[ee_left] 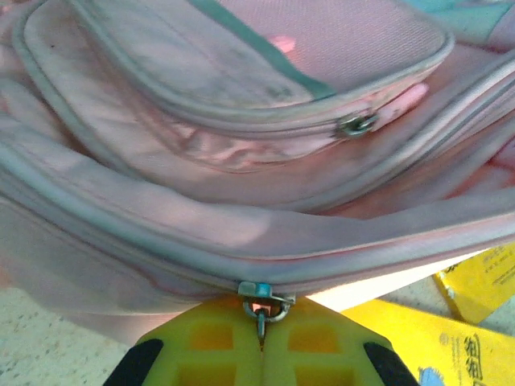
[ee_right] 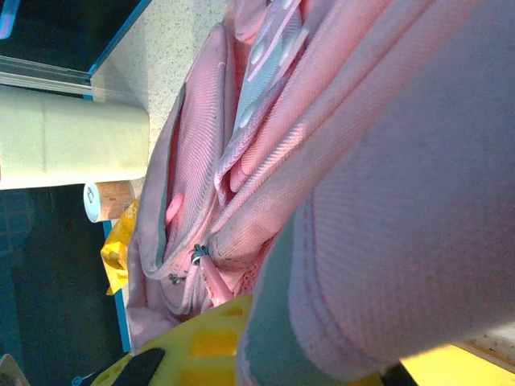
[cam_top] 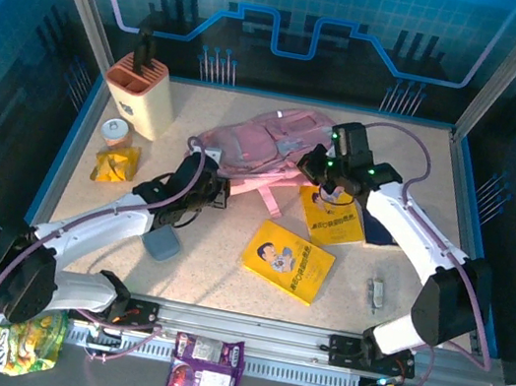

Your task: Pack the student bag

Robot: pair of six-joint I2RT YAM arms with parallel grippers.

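Note:
My right gripper needs to gently move the thick padded pink fold [cam_top: 296,172] [ee_right: 310,318] between its fingers slightly outward next and let it go, because my left gripper holds the zipper pull.
The student bag [cam_top: 265,142], a soft pink backpack, lies at the back middle of the table. My left gripper [cam_top: 214,191] is at the bag's near left edge. In the left wrist view its yellow fingers [ee_left: 209,346] are pressed together on the thin metal zipper pull [ee_left: 263,315] that hangs from the slider on the bag's [ee_left: 241,121] long zip. My right gripper [cam_top: 328,169] is at the bag's right side. It is shut on a thick padded pink fold of the bag [ee_right: 386,201], which hides one finger; the other yellow finger [ee_right: 201,346] shows below.
Two yellow books [cam_top: 288,260] [cam_top: 331,218] lie near the right arm. A beige holder [cam_top: 141,92], a small jar [cam_top: 116,133] and a yellow packet [cam_top: 115,166] stand at the back left. A grey pad [cam_top: 164,244] lies by the left arm, a small clip [cam_top: 376,292] at the right.

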